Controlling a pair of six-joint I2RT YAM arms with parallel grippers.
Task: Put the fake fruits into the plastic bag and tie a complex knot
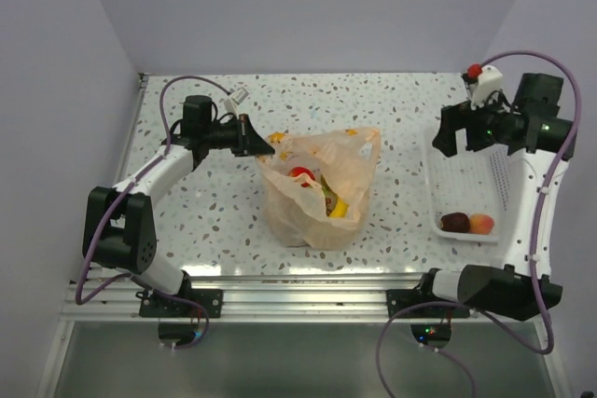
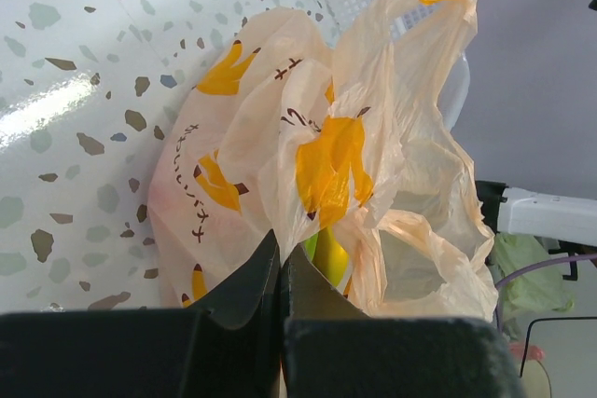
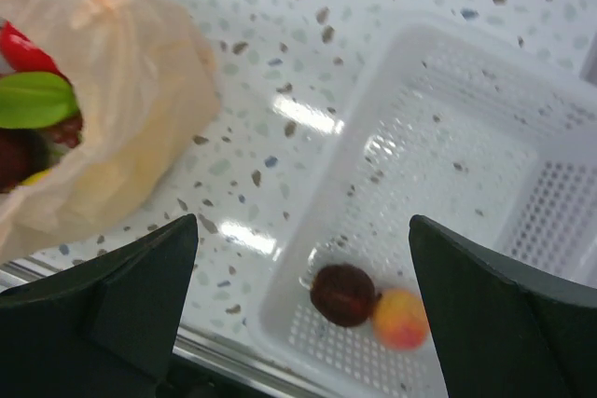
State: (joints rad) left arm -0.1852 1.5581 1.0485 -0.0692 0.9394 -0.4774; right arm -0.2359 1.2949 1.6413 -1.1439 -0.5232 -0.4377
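Observation:
Next, my right gripper moves back toward my base and lowers its open fingers around the orange fruit (image 1: 481,224) below, still outside the bag (image 1: 322,195).
The plastic bag (image 1: 322,195) stands mid-table, pale peach with yellow prints, its mouth open. Inside it lie fake fruits: a red piece (image 1: 300,174), a yellow banana (image 1: 339,209) and a green piece (image 3: 33,100). My left gripper (image 1: 265,146) is shut on the bag's left rim; in the left wrist view its jaws pinch the bag (image 2: 280,137) plastic. My right gripper (image 3: 303,221) hangs open and empty over the white basket (image 1: 466,160). Two more fruits lie in the basket, dark maroon (image 3: 343,295) and orange (image 3: 401,318). No knot is in view.
The perforated basket (image 3: 466,128) sits at the table's right side, its near end close to the front rail (image 1: 298,291). Grey walls close in the back and both sides of the speckled table (image 1: 205,221).

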